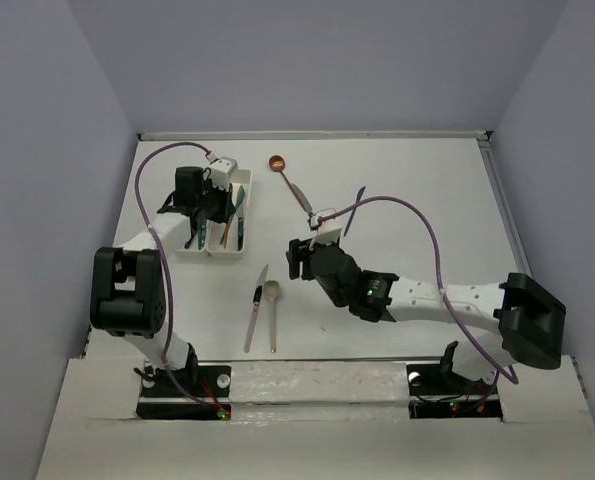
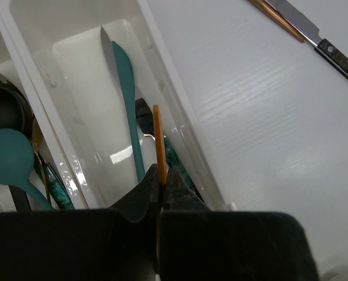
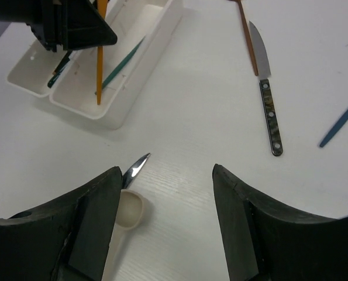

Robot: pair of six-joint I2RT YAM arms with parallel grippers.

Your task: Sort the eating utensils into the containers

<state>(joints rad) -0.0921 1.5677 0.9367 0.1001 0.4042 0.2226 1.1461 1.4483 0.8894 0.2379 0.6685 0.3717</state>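
Note:
I will next move my right gripper outward, to the right in the top view, then down onto the near part of the blue utensil, because it lies apart (image 1: 350, 222) (image 3: 336, 127) beyond my open fingers.
Two white containers (image 1: 224, 250) stand side by side at the left. My left gripper (image 2: 164, 172) is shut on a slim orange utensil (image 2: 158, 137), which is held roughly level, lengthwise in the right-hand container (image 3: 112, 114) beside a teal knife (image 2: 127, 99). The other container (image 2: 21, 76) holds a teal spoon (image 2: 10, 158) and a black spoon (image 2: 4, 105). My right gripper (image 3: 168, 175) hangs open over the table with nothing between its fingers. A beige spoon (image 3: 130, 211) and a silver knife tip (image 3: 135, 167) lie by its left finger.
A copper spoon (image 1: 277, 162) lies at the back. Near its handle lies a knife with a dark mottled handle (image 3: 267, 93). A blue utensil (image 1: 354, 210) lies right of those. The silver knife (image 1: 255, 308) and beige spoon (image 1: 271, 300) lie near the table's front.

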